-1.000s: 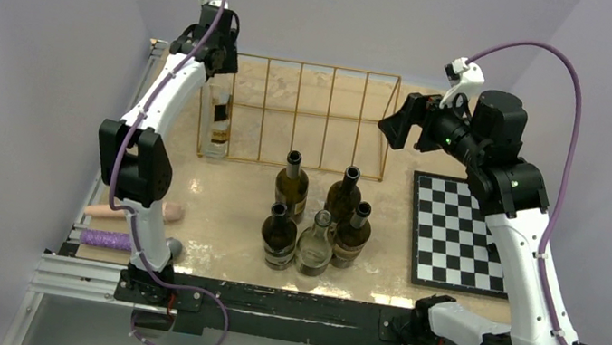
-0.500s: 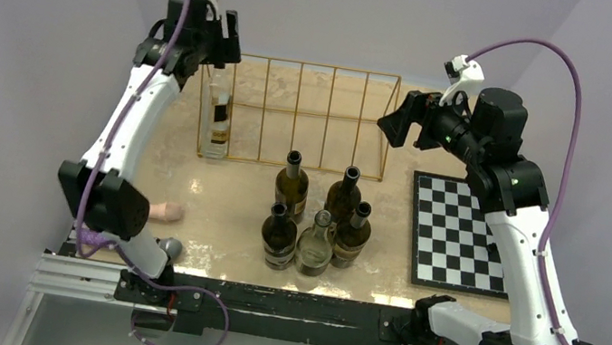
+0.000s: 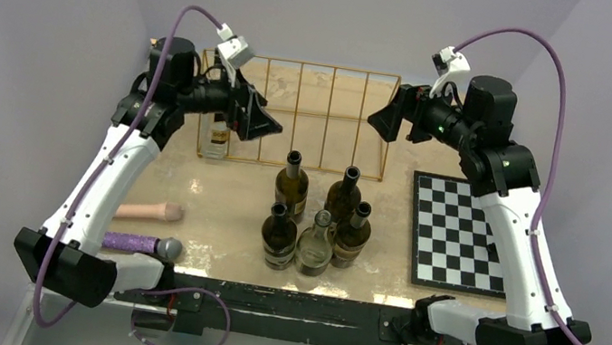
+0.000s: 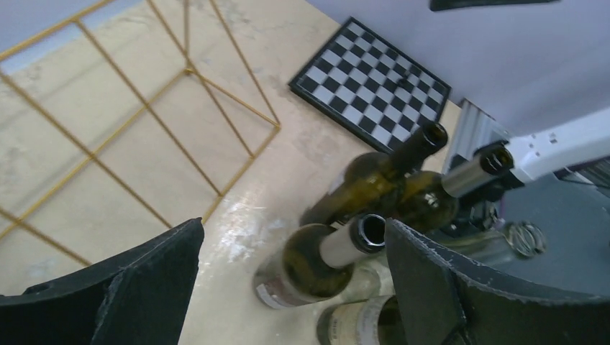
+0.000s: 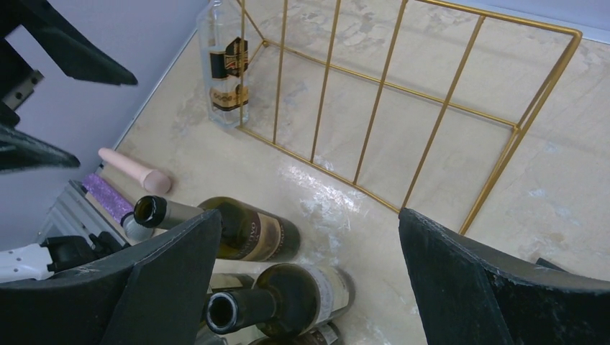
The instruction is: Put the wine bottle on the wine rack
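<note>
The neck of the dark bottle nearest the rack stands closest to my open fingers, so my left gripper moves down and back from the rack onto it next.
The gold wire wine rack point(image 3: 311, 116) stands at the back of the table. A clear wine bottle point(image 3: 216, 135) with a dark label stands upright in its leftmost slot, held by nothing. My left gripper point(image 3: 266, 123) hangs open just right of that bottle, in front of the rack and above the table. In the left wrist view its jaws point(image 4: 291, 280) stand wide, with dark and clear bottles point(image 4: 309, 266), the rack and the chessboard below. My right gripper point(image 3: 386, 119) is open in the air at the rack's right end. The right wrist view shows the rack point(image 5: 403, 86) and the clear bottle point(image 5: 226, 65).
Several dark and clear bottles point(image 3: 318, 220) stand clustered at the table's middle, in front of the rack. A chessboard point(image 3: 458, 232) lies at the right. A pink cylinder point(image 3: 148, 210) and a purple microphone point(image 3: 141, 244) lie near the left front edge.
My left gripper opened off the clear bottle's neck, rose, then swung right and forward away from it. The bottle stays standing in the rack. The right arm shifted only slightly.
</note>
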Available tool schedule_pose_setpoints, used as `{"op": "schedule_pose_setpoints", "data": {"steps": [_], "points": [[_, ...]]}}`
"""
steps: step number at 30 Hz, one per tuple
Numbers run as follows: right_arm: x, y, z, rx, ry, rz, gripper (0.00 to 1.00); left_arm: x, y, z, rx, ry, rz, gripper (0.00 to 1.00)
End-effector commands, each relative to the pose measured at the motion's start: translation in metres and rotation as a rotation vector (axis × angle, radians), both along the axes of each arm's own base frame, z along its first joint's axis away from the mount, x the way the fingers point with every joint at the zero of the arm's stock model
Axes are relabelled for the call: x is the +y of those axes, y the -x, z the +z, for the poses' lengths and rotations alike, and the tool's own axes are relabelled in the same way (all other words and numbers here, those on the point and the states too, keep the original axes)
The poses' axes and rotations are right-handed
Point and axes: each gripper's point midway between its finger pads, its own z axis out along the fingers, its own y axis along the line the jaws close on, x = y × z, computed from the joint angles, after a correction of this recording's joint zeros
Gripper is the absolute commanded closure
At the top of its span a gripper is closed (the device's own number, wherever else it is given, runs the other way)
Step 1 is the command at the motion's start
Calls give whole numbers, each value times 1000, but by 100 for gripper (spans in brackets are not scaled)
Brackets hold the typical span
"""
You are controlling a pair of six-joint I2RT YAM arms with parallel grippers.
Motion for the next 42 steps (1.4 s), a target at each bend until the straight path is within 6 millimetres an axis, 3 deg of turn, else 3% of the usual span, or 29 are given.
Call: {"op": "schedule_pose_setpoints", "data": {"steps": [1,6,11,19,23,34,37,40,42], "points": [[8,6,30,-70,-48,50,2,-27,32,4,-109,18,-177,1],[7,5,30,-69,-51,40,2,-50,51,-12,-92,-11,-254,2],[6,5,27,-61,-51,28,2,-59,60,-25,-90,-17,-280,7],[7,2,19,-37,-56,19,2,-68,56,-66,-64,-40,-251,17],[5,-1,17,-21,-46,3,2,-70,48,-69,-104,-58,-189,32],[4,-2,17,-15,-47,-7,2,-68,46,-80,-164,-59,-106,60],[3,-2,15,-11,-43,-13,2,-68,45,-80,-174,-49,-96,76],[2,-2,14,-11,-41,-17,2,-67,40,-77,-183,-47,-74,100],[2,-2,13,-10,-41,-17,2,-66,36,-74,-194,-47,-50,100]]}}
